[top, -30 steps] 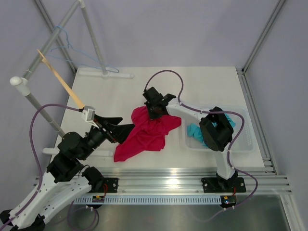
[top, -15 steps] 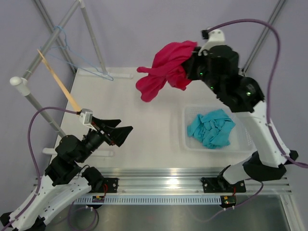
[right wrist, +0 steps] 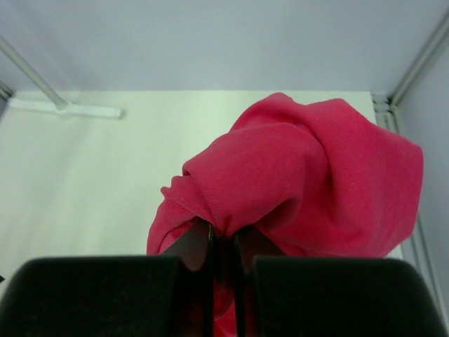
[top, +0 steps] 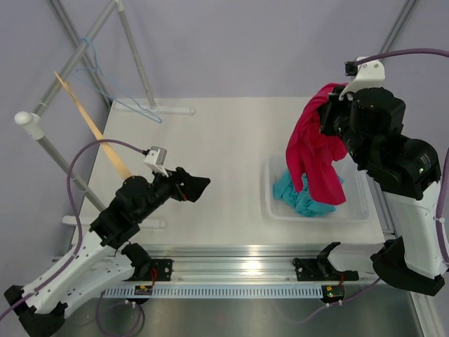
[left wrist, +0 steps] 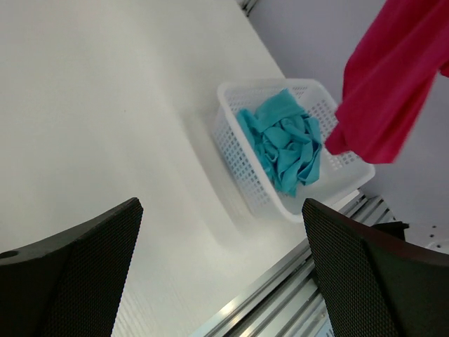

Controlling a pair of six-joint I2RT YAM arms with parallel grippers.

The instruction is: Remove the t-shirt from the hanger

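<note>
Next, my right gripper tilts downward and brings the red t-shirt [top: 316, 154] down into the white basket [top: 316, 217], over the teal cloth.
The red t-shirt [top: 316, 154] hangs bunched from my right gripper [top: 328, 119], high over the white basket [top: 316, 217] at the right. In the right wrist view the fingers are shut on a fold of the t-shirt [right wrist: 302, 175], with the gripper [right wrist: 224, 246] above it. The shirt also shows at the upper right of the left wrist view [left wrist: 393, 84]. A blue wire hanger [top: 112, 91] hangs bare on the rack at the back left. My left gripper [top: 196, 186] is open and empty low over the table's left half, jaws wide apart [left wrist: 221, 281].
A teal cloth [top: 295, 196] lies in the basket, also seen in the left wrist view [left wrist: 280, 140]. A wooden hanger [top: 91, 126] hangs from the grey rack pole [top: 56, 158] at the left. Frame posts stand at the back corners.
My right arm has swung the red t-shirt from the back middle rightward, so it now hangs over the basket. My left gripper has shifted right and forward, still open.
</note>
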